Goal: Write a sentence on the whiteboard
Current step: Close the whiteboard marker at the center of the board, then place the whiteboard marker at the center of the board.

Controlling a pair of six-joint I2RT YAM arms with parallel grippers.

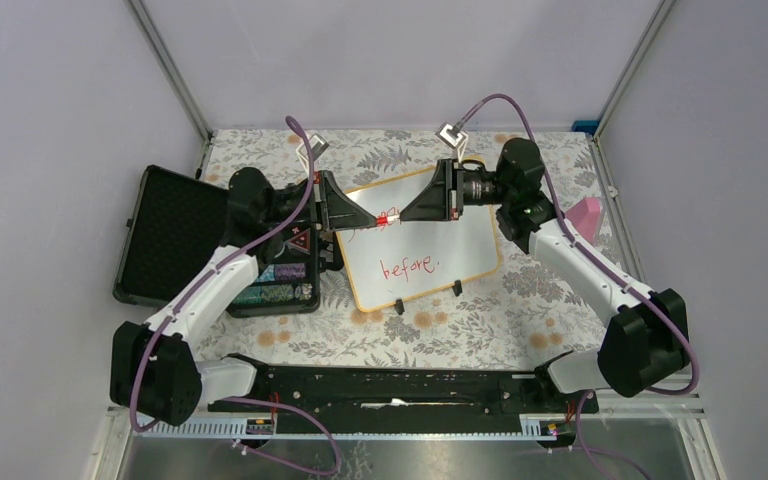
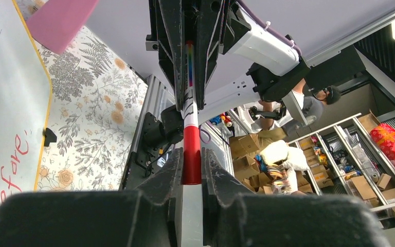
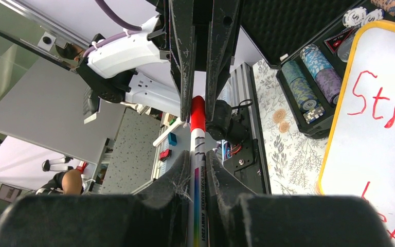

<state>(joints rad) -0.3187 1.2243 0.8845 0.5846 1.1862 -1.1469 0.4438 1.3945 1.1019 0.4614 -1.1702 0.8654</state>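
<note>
The robot's left gripper is to go down and back next, past the board's near edge, to let go of the marker on the floral tabletop, because the tabletop is below and back.
The whiteboard (image 1: 460,240) lies on the floral table with a tan frame and red writing that ends in "before." It also shows in the left wrist view (image 2: 5,103) and the right wrist view (image 3: 380,154). Both grippers meet above its upper left part, on one marker (image 1: 390,218). My left gripper (image 1: 377,220) is shut on the marker's red cap (image 2: 191,159). My right gripper (image 1: 402,216) is shut on the white barrel with a rainbow stripe (image 3: 197,180). Cap and barrel look joined, and the marker is held off the board.
An open black chip case (image 1: 175,240) with stacked poker chips (image 3: 313,72) lies left of the board. A pink object (image 1: 588,215) sits at the right edge of the table. Two black clip feet (image 1: 400,306) stick out from the board's near edge.
</note>
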